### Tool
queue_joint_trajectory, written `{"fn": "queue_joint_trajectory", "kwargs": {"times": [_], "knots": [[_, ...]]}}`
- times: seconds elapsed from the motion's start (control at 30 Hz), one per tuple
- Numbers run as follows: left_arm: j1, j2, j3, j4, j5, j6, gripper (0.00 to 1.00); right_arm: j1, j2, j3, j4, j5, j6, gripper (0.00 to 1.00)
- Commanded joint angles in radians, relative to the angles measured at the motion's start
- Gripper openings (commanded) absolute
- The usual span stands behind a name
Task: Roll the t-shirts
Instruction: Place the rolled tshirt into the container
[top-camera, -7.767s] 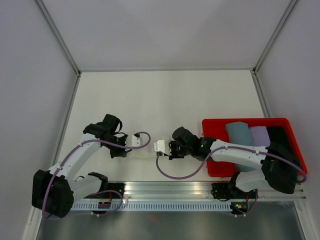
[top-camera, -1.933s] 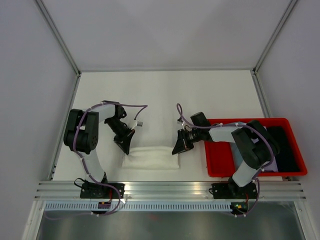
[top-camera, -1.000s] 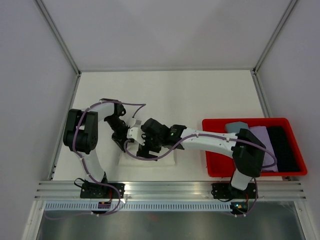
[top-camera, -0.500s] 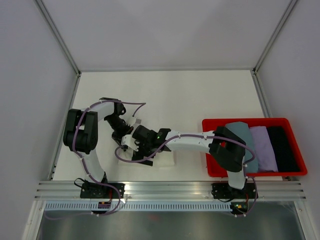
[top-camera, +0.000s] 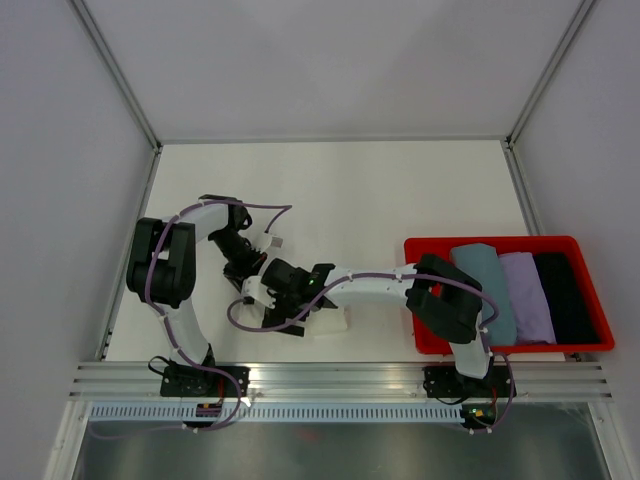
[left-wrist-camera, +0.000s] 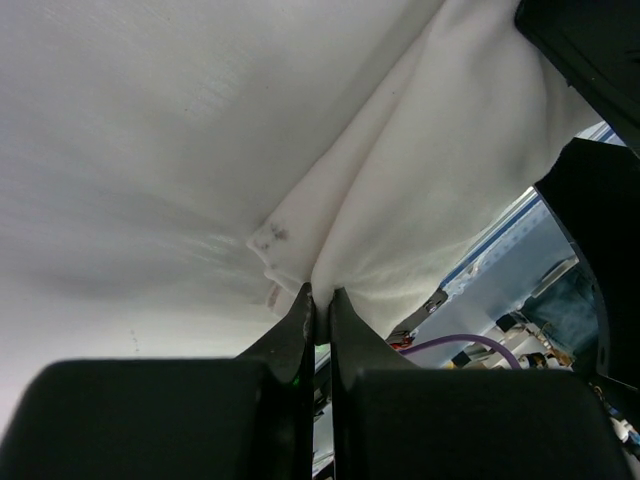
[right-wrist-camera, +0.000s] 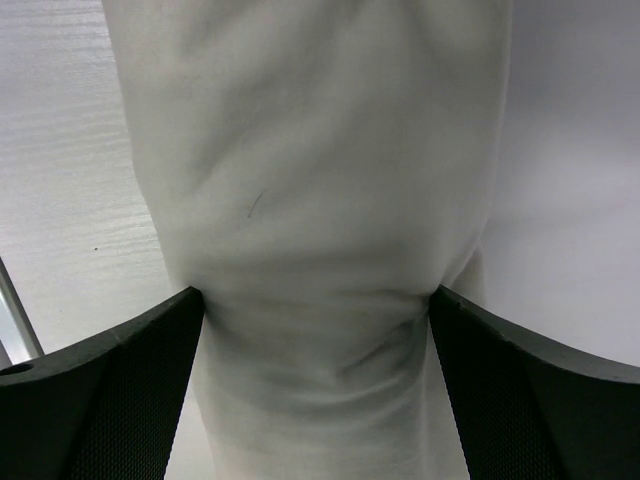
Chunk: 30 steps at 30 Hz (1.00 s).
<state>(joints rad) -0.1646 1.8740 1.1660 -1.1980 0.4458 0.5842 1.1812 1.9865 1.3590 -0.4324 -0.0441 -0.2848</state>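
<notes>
Next, my right gripper stays there and closes, since both its fingers already touch opposite sides of the rolled t-shirt.
A cream-white t-shirt (top-camera: 332, 321) lies rolled on the table near the front, mostly hidden under my right arm in the top view. My left gripper (top-camera: 243, 272) is at the roll's left end. In its wrist view the left gripper (left-wrist-camera: 320, 300) is shut on a thin fold of the t-shirt (left-wrist-camera: 440, 150). My right gripper (top-camera: 268, 308) reaches far left across the roll. In the right wrist view the right gripper (right-wrist-camera: 317, 330) stands wide open astride the t-shirt (right-wrist-camera: 310, 150), and both fingers (right-wrist-camera: 110, 390) touch the creased cloth on either side.
A red bin (top-camera: 560, 347) at the right holds folded teal (top-camera: 490, 270), lilac (top-camera: 530, 295) and black (top-camera: 570, 295) garments. An aluminium rail (top-camera: 340, 380) runs along the front edge. White walls close in the table on the left, back and right.
My right arm has slid left along the roll to about its middle, close to the left gripper. The left gripper has stayed in place, shut on the cloth.
</notes>
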Motion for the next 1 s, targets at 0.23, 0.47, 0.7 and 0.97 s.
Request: {"fn": "queue_joint_trajectory", "kwargs": {"times": [0.23, 0.47, 0.7, 0.97], "knots": [[0.007, 0.004, 0.063, -0.014, -0.039, 0.054, 0.11, 0.006, 0.098, -0.1, -0.043, 0.012, 0.013, 0.84], [0.007, -0.003, 0.08, -0.028, -0.044, 0.06, 0.15, 0.005, 0.126, -0.089, -0.081, 0.101, 0.073, 0.64], [0.011, -0.013, 0.164, -0.078, -0.018, 0.055, 0.5, 0.0, 0.115, -0.109, -0.081, 0.116, 0.144, 0.38], [0.034, -0.039, 0.334, -0.152, 0.005, 0.016, 0.57, -0.075, 0.017, -0.176, -0.092, 0.098, 0.234, 0.0]]}}
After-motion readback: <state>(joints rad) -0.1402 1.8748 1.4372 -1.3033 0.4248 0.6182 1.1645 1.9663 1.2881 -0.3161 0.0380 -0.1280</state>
